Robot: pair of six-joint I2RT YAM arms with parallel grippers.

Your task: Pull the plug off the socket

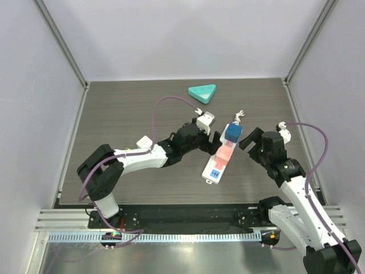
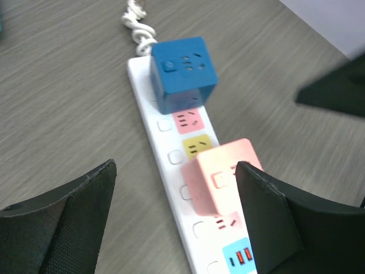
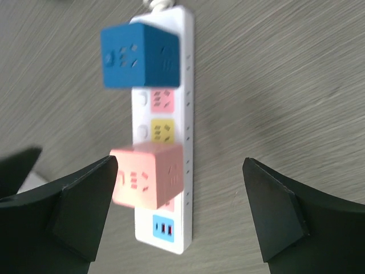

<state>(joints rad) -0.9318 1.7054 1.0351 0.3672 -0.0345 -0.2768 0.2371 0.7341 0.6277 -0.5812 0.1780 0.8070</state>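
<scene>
The pink cube (image 2: 221, 176) sits off-centre by one fingertip, so my left gripper needs to shift across the strip next, then lower around the cube's sides.
The socket (image 1: 214, 172), a long white power strip, lies slantwise mid-table with a blue cube plug (image 1: 232, 133) at its far end and a pink cube plug (image 1: 224, 152) in its middle. My left gripper (image 1: 212, 140) stands open at the strip's left side. In the left wrist view the pink cube (image 2: 221, 176) sits between the fingers of that gripper (image 2: 171, 220), close against the right one. My right gripper (image 1: 247, 140) stands open on the strip's right side. Its wrist view shows this gripper (image 3: 179, 211) spanning the socket (image 3: 183, 85) and the pink cube (image 3: 148, 174), with nothing gripped.
A teal triangular tray (image 1: 202, 92) lies at the back of the table. The strip's short coiled white cord (image 1: 238, 117) sticks out beyond the blue cube (image 2: 182, 71). Grey walls and metal posts close the table in on three sides.
</scene>
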